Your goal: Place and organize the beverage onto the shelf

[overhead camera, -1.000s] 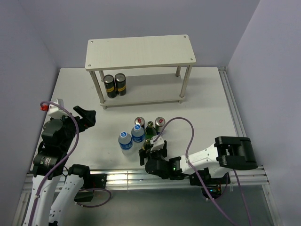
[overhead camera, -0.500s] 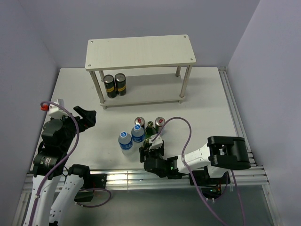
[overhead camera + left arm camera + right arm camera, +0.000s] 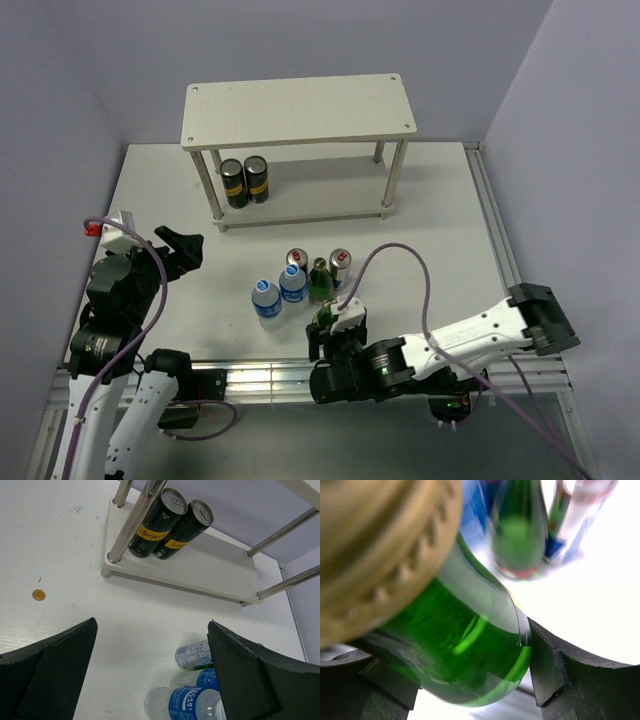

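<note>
My right gripper will next rise outward and to the right in the top view, onto the upper board's end, and let go of the green glass bottle, because that board is empty.
My right gripper is shut on a green glass bottle with a gold cap, held near the table's front edge; its fingers press the bottle's sides. Just beyond stand a second green bottle, two silver-blue cans and two blue-labelled water bottles. The pale two-tier shelf stands at the back. My left gripper is open and empty, left of the drinks, which show low in its view.
Two black cans with yellow labels stand on the left of the shelf's lower board. The shelf's slim legs rise beside them. A small orange spot marks the table.
My right gripper has pulled back toward the near edge with the green bottle, away from the group. Its arm has swung out to the right. The left arm has not moved.
</note>
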